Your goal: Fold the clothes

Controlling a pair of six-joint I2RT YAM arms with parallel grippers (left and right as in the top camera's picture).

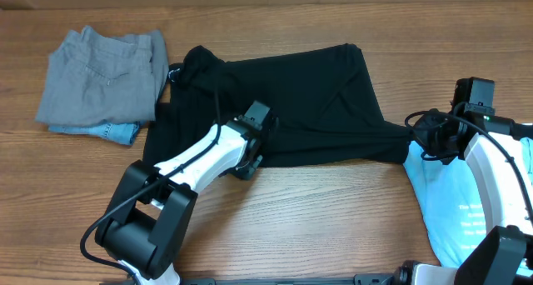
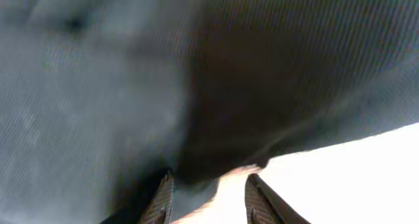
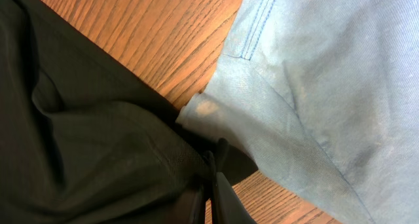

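Note:
I will next pull the black shirt's pinched corner back onto the bare wood beside the light-blue tee with my right gripper and let it go, because the shirt [image 1: 283, 102] is still bunched toward that corner.
The clothes' large black shirt [image 1: 283, 102] lies spread across the middle of the table. My left gripper [image 1: 252, 150] sits at its front hem. In the left wrist view its fingers [image 2: 162, 196] stand apart, and the left gripper [image 2: 209, 179] has the shirt's dark edge [image 2: 216, 106] lying between them. My right gripper [image 1: 426, 137] is shut on the shirt's right corner, which is pulled taut. In the right wrist view the right gripper [image 3: 211, 164] pinches black fabric [image 3: 98, 139]. A light-blue tee [image 1: 445, 202] lies under the right arm, and its sleeve [image 3: 314, 86] shows beside the pinched corner.
A folded grey garment [image 1: 104, 64] rests on a denim piece [image 1: 112, 132] at the back left. Bare wooden table [image 1: 333, 218] runs along the front between the two arms. The left arm's base [image 1: 146, 227] stands at the front left.

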